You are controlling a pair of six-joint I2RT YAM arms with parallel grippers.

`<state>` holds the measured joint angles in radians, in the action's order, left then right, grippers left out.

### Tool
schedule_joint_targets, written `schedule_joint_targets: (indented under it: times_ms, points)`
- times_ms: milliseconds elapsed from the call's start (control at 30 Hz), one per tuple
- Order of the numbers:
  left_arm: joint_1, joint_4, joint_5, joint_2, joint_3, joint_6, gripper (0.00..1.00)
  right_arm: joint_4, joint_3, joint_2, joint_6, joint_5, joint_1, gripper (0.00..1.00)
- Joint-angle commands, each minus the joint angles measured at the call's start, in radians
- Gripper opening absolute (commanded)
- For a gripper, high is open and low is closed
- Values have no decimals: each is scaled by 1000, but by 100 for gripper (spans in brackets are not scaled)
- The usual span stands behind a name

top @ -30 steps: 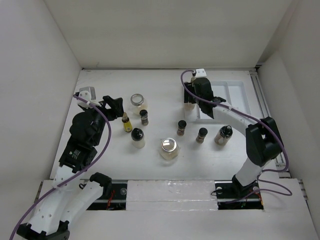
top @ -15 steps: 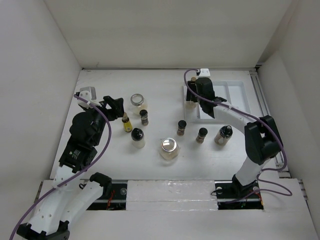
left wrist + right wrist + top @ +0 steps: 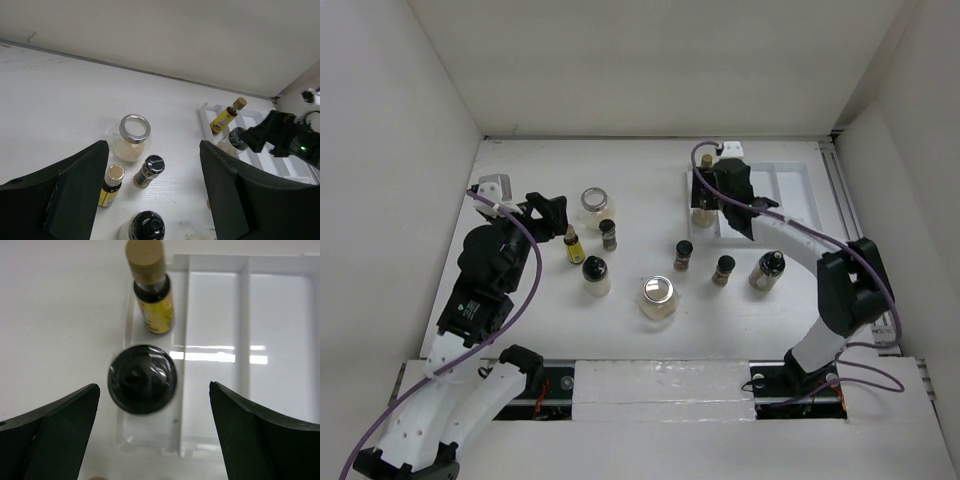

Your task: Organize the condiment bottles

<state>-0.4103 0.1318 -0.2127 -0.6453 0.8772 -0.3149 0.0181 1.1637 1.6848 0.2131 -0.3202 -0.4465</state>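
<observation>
The black-capped pale bottle [image 3: 769,268] still stands outside the tray, so my right gripper swings back and to the right in the top view next, then down over it.
My right gripper [image 3: 154,388] is open, its jaws wide apart above a black-capped pale jar [image 3: 142,378] that stands in the left compartment of the white tray [image 3: 280,315]. A slim yellow-oil bottle [image 3: 151,290] stands just behind the jar in the same compartment. In the top view the right gripper [image 3: 708,200] hangs over the tray's left side. My left gripper [image 3: 152,147] is open and empty, above a silver-lidded jar [image 3: 134,136], a yellow-oil bottle [image 3: 111,185], a brown spice jar [image 3: 149,171] and a black-capped jar [image 3: 145,227].
More bottles stand mid-table: a silver-lidded jar [image 3: 658,296], two brown spice jars [image 3: 683,255] [image 3: 723,270] and a black-capped jar [image 3: 766,270]. The tray's right compartments [image 3: 790,185] hold nothing. White walls close in the table on three sides.
My right gripper has shifted slightly right over the tray, uncovering the yellow-oil bottle's cap. The black-capped jar under it moved slightly right with it before being released. The left arm has not moved.
</observation>
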Motion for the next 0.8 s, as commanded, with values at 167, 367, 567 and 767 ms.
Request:
schedule_joint_targets:
  times_ms: [167,367,567,767]
  points:
    - [5,-41,21,12,-3,2,69,174,-251,-505,173,-347,-6,98]
    - [5,-41,50,21,-3,-7,69,460,-412,-761,338,-430,-6,99]
    - [5,-41,59,56,8,-16,69,628,-463,-775,448,-326,15,99]
    - [5,-41,59,67,-1,-16,69,533,-493,-702,447,-231,83,96]
